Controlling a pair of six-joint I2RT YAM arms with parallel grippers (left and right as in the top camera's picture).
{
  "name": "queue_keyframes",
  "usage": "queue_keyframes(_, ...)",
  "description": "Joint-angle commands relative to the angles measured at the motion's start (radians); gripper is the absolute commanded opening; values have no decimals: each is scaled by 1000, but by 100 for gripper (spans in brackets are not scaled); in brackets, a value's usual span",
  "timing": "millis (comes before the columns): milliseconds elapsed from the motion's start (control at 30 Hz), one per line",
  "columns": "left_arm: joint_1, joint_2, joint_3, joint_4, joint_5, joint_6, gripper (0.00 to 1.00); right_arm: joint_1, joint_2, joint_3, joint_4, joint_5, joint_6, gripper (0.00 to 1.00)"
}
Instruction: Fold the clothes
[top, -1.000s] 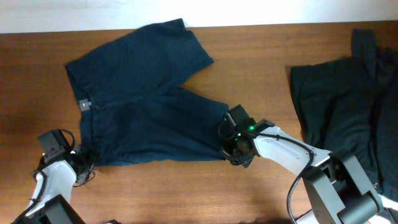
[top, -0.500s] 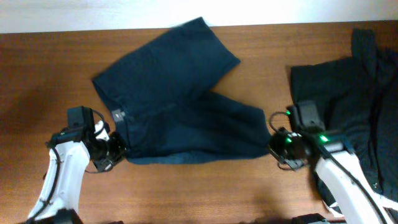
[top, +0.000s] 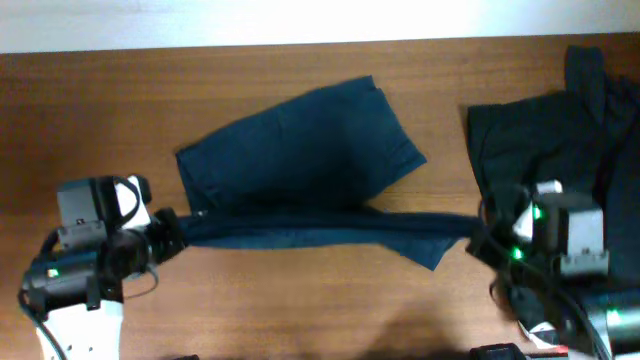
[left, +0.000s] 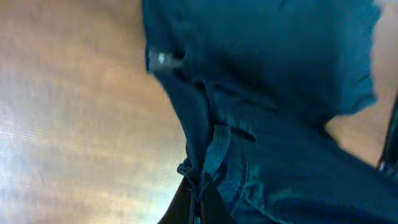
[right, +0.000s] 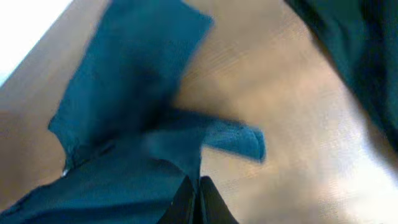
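Observation:
The far part of the shorts lies spread flat, so the left gripper next needs to bring the waistband corner outward, then down onto the shorts' far corner at the same end (top: 187, 157) and release.
Dark blue shorts (top: 300, 150) lie across the middle of the wooden table, and their near edge is pulled up into a taut band (top: 320, 228) between my two grippers. My left gripper (top: 172, 232) is shut on the waistband corner at the left end; in the left wrist view the waistband fabric (left: 214, 155) bunches right at the closed fingertips (left: 199, 202). At the right end, my right gripper (top: 478, 232) is shut on the leg hem. Blue cloth (right: 124, 180) runs into the closed fingertips (right: 194, 202) in the right wrist view.
A heap of dark, blackish clothes (top: 560, 150) lies at the right side of the table, just behind my right arm. Bare wood table (top: 80, 120) shows to the left and along the near edge.
Both grippers have lifted and drawn apart with the shorts' near edge. The left one closed on the waistband. The shorts slid right and the near leg stretched into a band.

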Motion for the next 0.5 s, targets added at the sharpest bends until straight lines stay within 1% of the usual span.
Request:
queue_keyframes(0, 10, 96, 74, 113, -113, -58, 1, -11, 244, 172, 106, 99, -184, 4)
queue_keyframes(33, 10, 122, 74, 148, -114, -86, 1, -10, 332, 230, 132, 95, -224, 4)
queue_keyframes(67, 10, 188, 74, 225, -140, -167, 1, -3, 453, 308, 171, 96, -293, 4)
queue_keyframes(100, 10, 212, 74, 259, -150, -189, 1, 1, 517, 346, 198, 95, -325, 4)
queue_keyframes(167, 10, 288, 74, 373, -151, -229, 1, 2, 635, 399, 258, 95, -330, 4)
queue_keyframes(233, 10, 410, 74, 522, -150, -268, 1, 6, 750, 403, 375, 86, -333, 4)
queue_keyframes(333, 10, 571, 74, 695, -151, -270, 1, 42, 876, 403, 537, 80, -404, 4)
queue_keyframes(467, 9, 750, 74, 914, -146, -270, 1, 72, 1030, 403, 699, 80, -409, 4)
